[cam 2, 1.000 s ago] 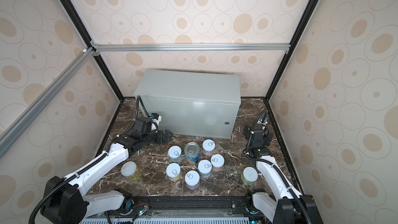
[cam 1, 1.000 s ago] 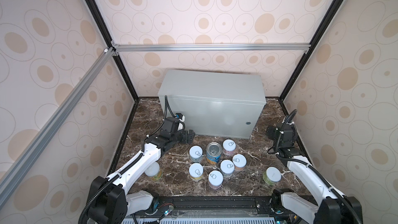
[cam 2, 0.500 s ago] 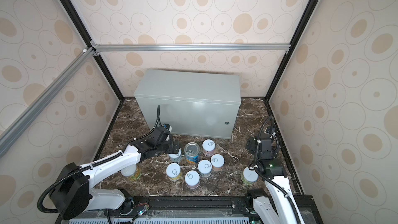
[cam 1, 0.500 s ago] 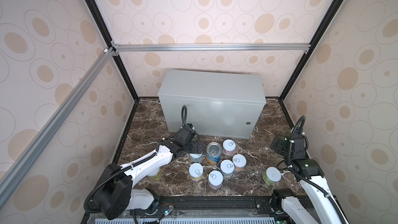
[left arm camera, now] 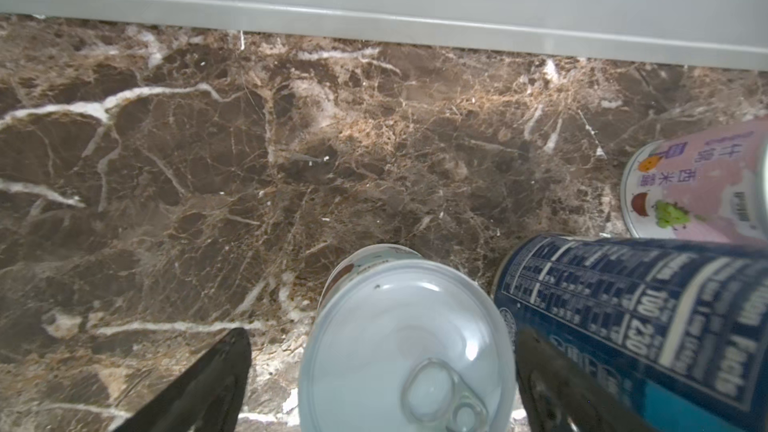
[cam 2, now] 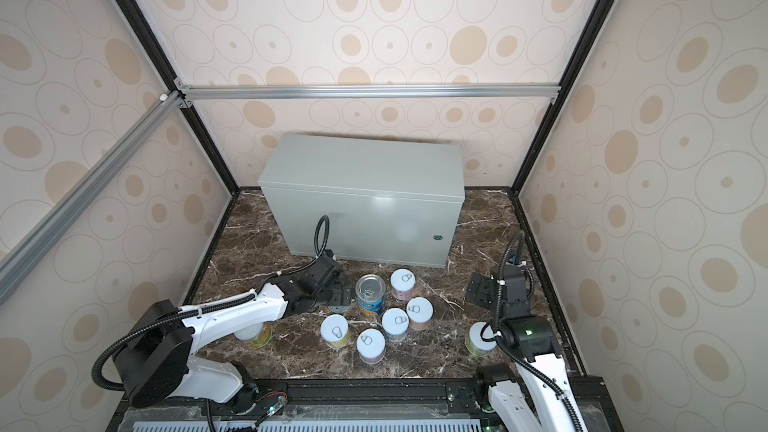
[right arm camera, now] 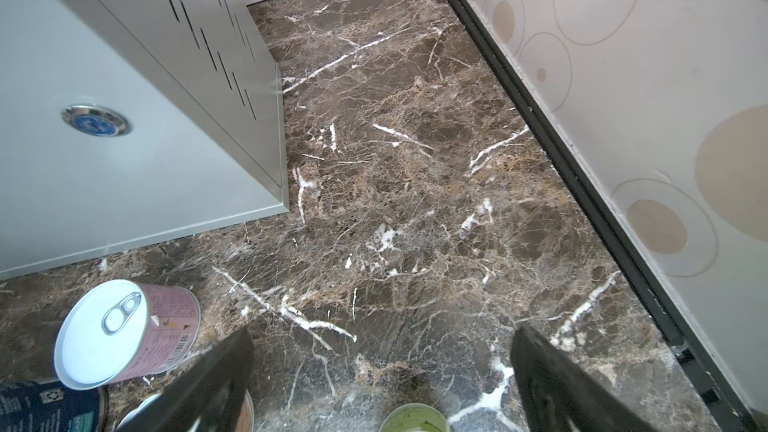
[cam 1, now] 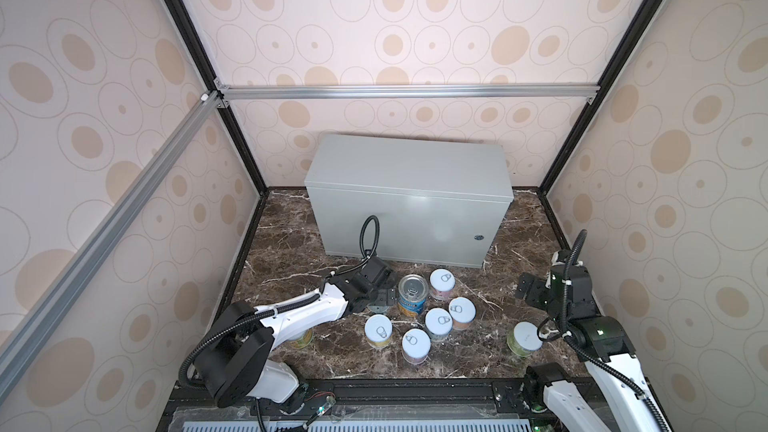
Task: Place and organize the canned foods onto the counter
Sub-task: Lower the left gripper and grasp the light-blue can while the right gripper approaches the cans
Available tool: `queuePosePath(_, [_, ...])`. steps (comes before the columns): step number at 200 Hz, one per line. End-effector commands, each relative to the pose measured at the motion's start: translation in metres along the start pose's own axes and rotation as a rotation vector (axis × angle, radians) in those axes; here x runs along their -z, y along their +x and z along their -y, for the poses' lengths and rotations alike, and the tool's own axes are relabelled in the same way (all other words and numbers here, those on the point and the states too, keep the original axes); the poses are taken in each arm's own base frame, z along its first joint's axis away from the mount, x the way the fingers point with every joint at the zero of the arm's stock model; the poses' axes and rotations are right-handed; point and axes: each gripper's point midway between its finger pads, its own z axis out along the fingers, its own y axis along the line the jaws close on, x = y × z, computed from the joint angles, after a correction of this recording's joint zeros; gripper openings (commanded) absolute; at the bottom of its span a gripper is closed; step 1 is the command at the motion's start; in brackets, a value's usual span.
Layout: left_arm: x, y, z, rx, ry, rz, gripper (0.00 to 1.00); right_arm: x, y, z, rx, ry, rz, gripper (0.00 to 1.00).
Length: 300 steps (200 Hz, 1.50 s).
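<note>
My left gripper will next move down around the short can's pale lid (left arm camera: 406, 345) and close its fingers, because the short can stands below it, between the open fingers.
The canned foods stand on the dark marble in front of the grey counter (cam 1: 409, 201). A tall blue can (cam 1: 412, 295) has several short pale-lidded cans (cam 1: 438, 323) beside it. My left gripper (cam 1: 380, 299) is low beside the blue can, open. In the left wrist view its fingers (left arm camera: 208, 380) straddle a pale-lidded can (left arm camera: 405, 347) without touching it, and the blue can (left arm camera: 648, 317) lies close by one finger. My right gripper (cam 1: 527, 289) hangs open above the marble near a green can (cam 1: 524, 338). That green can's rim (right arm camera: 415, 417) shows between its fingers (right arm camera: 561, 380).
A yellowish can (cam 1: 301, 338) sits half hidden under my left arm. A pink can (right arm camera: 124, 330) stands near the counter's front corner, below its round lock (right arm camera: 94, 120). Patterned walls and a black frame rail (right arm camera: 582, 184) close in the right side.
My left gripper has swung right and come down around the can next to the blue one. My right arm has pulled back toward the front, over the green can.
</note>
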Motion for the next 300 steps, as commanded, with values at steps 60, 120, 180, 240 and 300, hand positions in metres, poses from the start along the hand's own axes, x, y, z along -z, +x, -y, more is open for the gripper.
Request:
queuePosePath(60, [-0.014,0.018,-0.029,-0.013,-0.153,-0.031,0.92,0.013,-0.007,-0.034,0.085,-0.138,0.033,1.00])
queuePosePath(120, [-0.016,0.018,-0.026,-0.057,-0.096,0.025,0.98,0.020,-0.004,-0.071,0.192,-0.274,0.087,1.00])
queuePosePath(180, [-0.011,0.016,-0.026,-0.063,-0.006,0.148,0.98,0.022,-0.005,-0.088,0.230,-0.325,0.109,1.00])
queuePosePath(240, [-0.006,0.013,-0.012,-0.091,0.124,0.239,0.95,0.021,-0.007,-0.100,0.249,-0.350,0.109,1.00])
queuePosePath(300, [-0.008,0.009,-0.004,-0.123,0.169,0.276,0.90,0.020,-0.006,-0.114,0.275,-0.377,0.106,1.00])
